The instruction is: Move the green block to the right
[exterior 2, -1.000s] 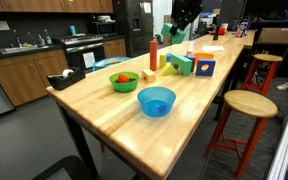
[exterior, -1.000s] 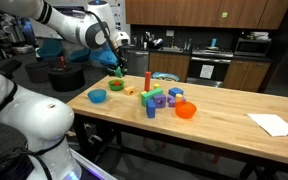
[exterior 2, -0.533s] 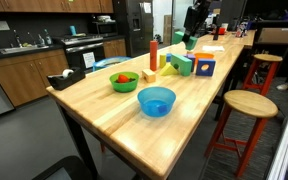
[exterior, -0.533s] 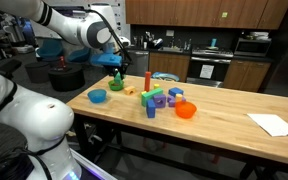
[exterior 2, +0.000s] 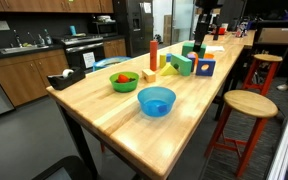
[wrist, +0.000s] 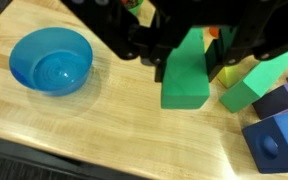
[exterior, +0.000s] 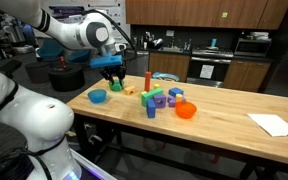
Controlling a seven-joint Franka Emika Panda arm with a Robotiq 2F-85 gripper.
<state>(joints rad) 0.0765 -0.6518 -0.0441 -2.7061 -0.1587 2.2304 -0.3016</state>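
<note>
The teal-green block comes down next, turning toward the table's edge, to where bare wood (exterior: 125, 105) (wrist: 172, 126) shows between the blue bowl and toy blocks.
My gripper (wrist: 191, 58) is shut on the teal-green block (wrist: 187, 72) and holds it above the wooden table. The block hangs lengthwise between the two black fingers. In both exterior views the gripper (exterior: 113, 70) (exterior 2: 201, 40) carries the block (exterior: 115, 76) (exterior 2: 199, 48) in the air. It hangs over the table near the cluster of toy blocks. The blue bowl (wrist: 51, 60) lies to the left of the block in the wrist view.
The blue bowl (exterior: 98, 96) (exterior 2: 156, 100) and a green bowl (exterior 2: 124, 81) stand on the table (exterior 2: 104, 120). A red cylinder (exterior 2: 153, 55), a lime-green block cluster (exterior 2: 181, 64), a blue block (wrist: 274, 145), an orange bowl (exterior: 186, 110) and paper (exterior: 274, 124) lie nearby. A stool (exterior 2: 249, 105) stands beside the table.
The gripper has carried the green block sideways and a little lower, toward the cluster of blocks. The block stays in the jaws.
</note>
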